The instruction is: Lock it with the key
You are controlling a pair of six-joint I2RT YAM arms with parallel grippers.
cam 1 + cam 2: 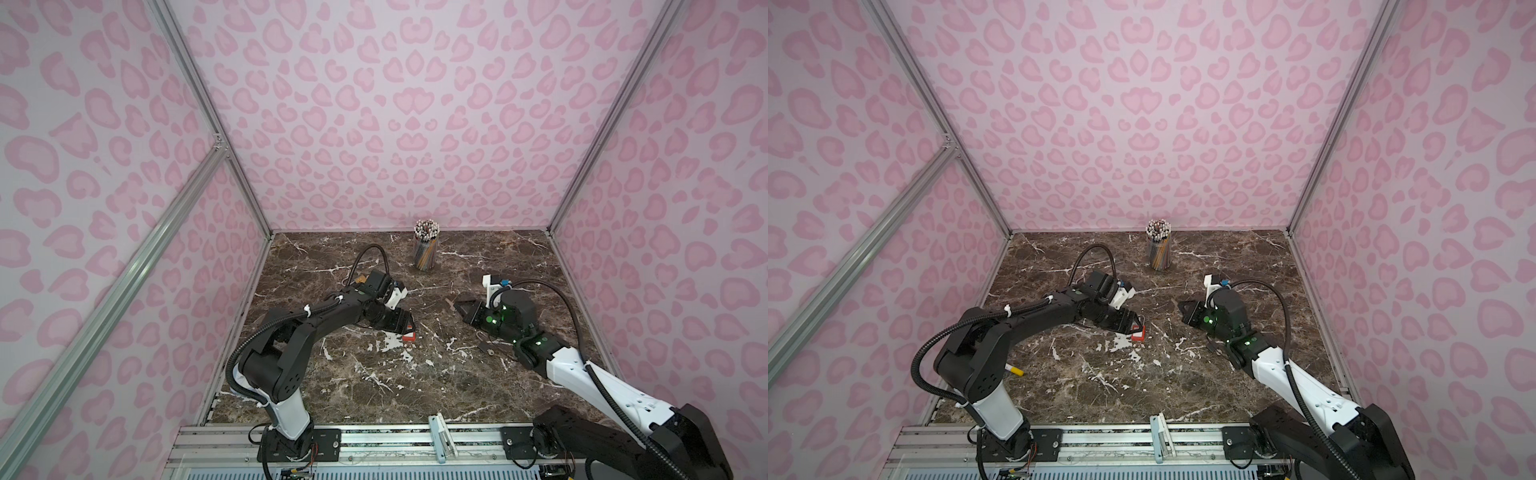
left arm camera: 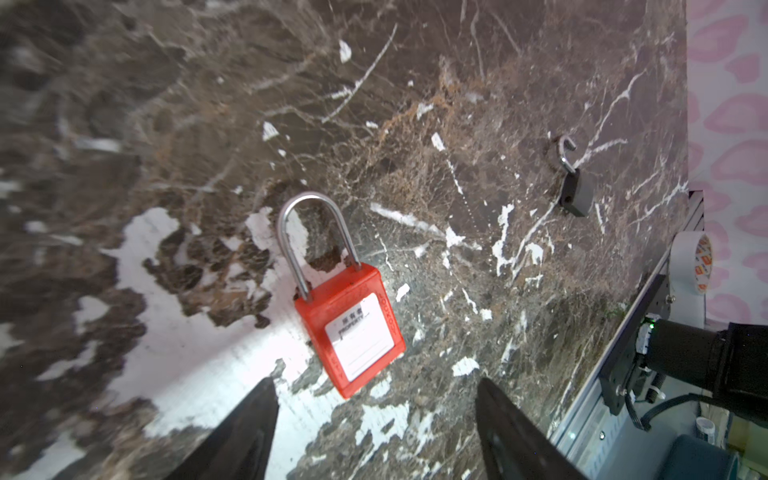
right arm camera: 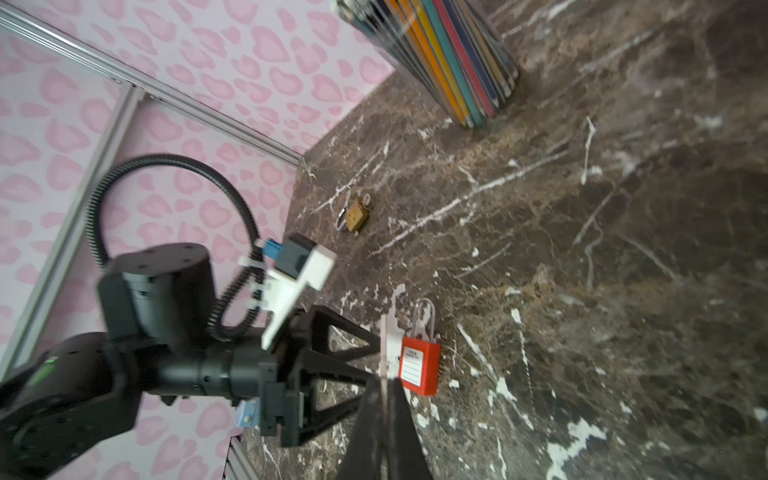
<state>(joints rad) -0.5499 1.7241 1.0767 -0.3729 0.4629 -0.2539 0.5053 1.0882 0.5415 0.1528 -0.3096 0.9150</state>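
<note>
I will lower my right gripper across the gap toward the lock next and release the key on the bare marble (image 3: 450, 365) below, beside the red padlock.
A red padlock (image 2: 353, 328) with a white label and a steel shackle lies flat on the marble table (image 1: 374, 395); it shows in both top views (image 1: 409, 334) (image 1: 1138, 332) and in the right wrist view (image 3: 419, 365). My left gripper (image 2: 376, 384) (image 1: 404, 323) is open, its fingertips (image 2: 266, 399) just short of the lock's body and touching nothing. My right gripper (image 3: 386, 384) (image 1: 459, 308) is shut on a thin flat key (image 3: 388, 353) that sticks out of its tips (image 1: 450, 302) and points toward the red lock, a short gap away.
A small grey padlock (image 2: 575, 195) (image 1: 484, 345) with its shackle swung open lies under the right arm. A brass padlock (image 3: 358, 218) sits behind the left arm. A cup of coloured pencils (image 1: 424, 249) stands at the back. A yellow marker (image 1: 1015, 370) lies by the left arm's base.
</note>
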